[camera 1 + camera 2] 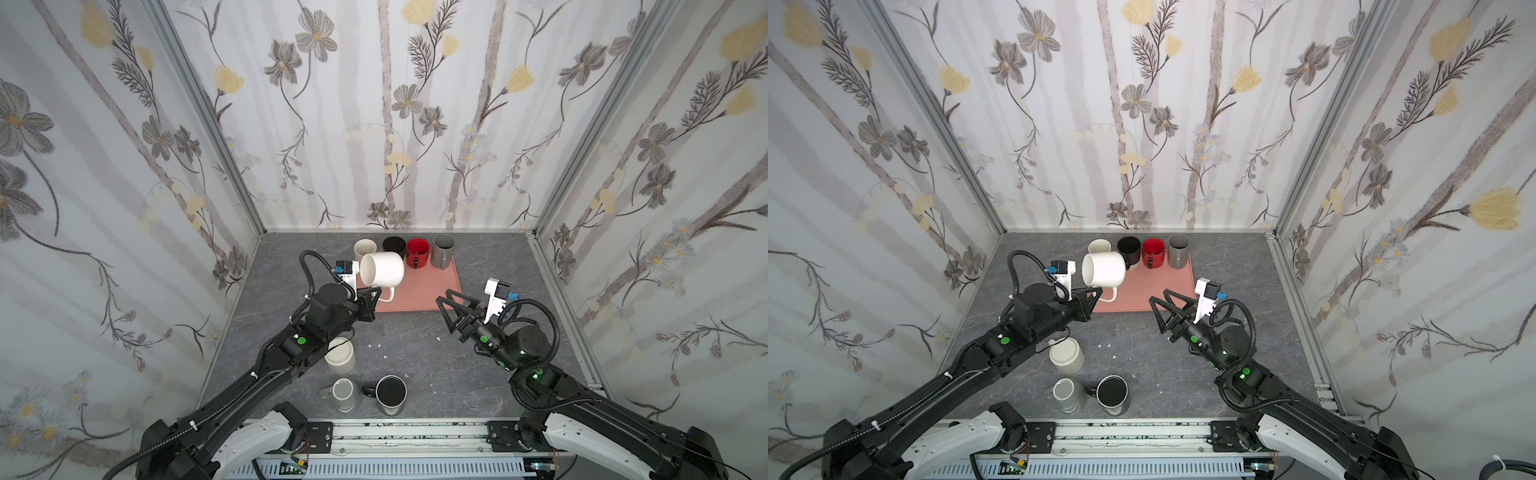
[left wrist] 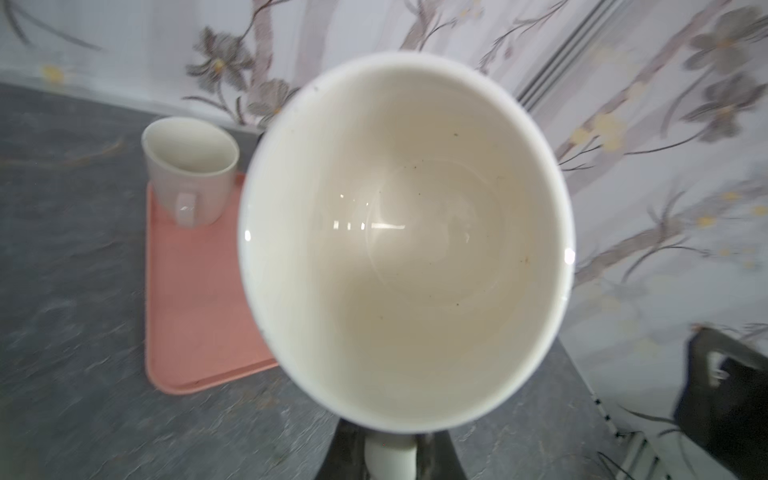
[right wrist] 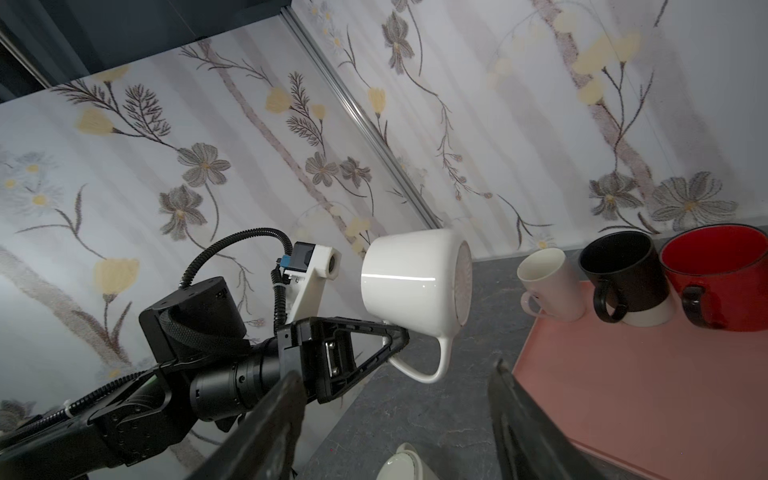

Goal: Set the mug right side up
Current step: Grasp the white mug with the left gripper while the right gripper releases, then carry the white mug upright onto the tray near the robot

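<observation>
My left gripper holds the white mug on its side. So next my left gripper should tilt downward, lower the white mug onto the tray in front of the cream mug (image 1: pixel 381 304) (image 2: pixel 194 320) and let go.
A white mug (image 1: pixel 384 270) (image 1: pixel 1105 270) hangs in the air on its side above the left end of the pink tray (image 1: pixel 428 291). Its mouth faces my left wrist camera, and its handle points down. My left gripper (image 1: pixel 376 296) (image 1: pixel 1098 294) (image 3: pixel 399 332) is shut on the handle. The left wrist view is filled by the mug's hollow inside (image 2: pixel 407 241), with the handle pinched below at the left gripper (image 2: pixel 390 457). My right gripper (image 1: pixel 443 296) (image 1: pixel 1159 295) (image 3: pixel 395 374) stands open and empty, apart from the mug, near the tray's front right corner.
Along the tray's back edge stand upright mugs: cream (image 1: pixel 365 248), black (image 1: pixel 394 245), red (image 1: pixel 417 251), grey (image 1: pixel 443 249). Three mugs sit on the grey table near the front: white (image 1: pixel 340 355) and grey (image 1: pixel 346 394) bottom-up, and one with a dark inside mouth-up (image 1: pixel 390 395). Patterned walls enclose three sides.
</observation>
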You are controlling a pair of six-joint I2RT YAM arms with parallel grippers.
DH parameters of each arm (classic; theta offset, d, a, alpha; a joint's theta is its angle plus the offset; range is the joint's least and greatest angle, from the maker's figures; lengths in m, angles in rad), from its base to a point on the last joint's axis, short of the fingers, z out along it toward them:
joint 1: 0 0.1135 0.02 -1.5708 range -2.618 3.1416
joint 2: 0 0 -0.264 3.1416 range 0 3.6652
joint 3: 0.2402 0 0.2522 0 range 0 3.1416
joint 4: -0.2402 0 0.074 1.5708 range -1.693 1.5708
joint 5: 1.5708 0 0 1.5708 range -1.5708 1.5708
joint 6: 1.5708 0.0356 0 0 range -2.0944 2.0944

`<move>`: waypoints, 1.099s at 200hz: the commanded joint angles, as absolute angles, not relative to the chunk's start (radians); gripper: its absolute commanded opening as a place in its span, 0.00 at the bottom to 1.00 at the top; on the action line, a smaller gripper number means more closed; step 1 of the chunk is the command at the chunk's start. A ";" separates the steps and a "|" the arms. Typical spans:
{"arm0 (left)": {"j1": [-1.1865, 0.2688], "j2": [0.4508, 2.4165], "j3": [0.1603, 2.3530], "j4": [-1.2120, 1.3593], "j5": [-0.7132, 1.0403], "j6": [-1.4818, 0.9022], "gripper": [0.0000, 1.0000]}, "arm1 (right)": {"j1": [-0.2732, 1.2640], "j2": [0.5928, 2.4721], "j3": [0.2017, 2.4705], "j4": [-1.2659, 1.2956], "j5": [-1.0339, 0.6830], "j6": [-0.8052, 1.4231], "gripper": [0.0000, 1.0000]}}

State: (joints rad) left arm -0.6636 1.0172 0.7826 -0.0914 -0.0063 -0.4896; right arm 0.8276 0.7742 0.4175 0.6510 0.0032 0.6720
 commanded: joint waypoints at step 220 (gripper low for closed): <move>-0.571 1.746 1.177 -0.454 -0.320 -0.354 0.00 | 0.720 0.598 0.344 0.456 0.034 0.627 0.71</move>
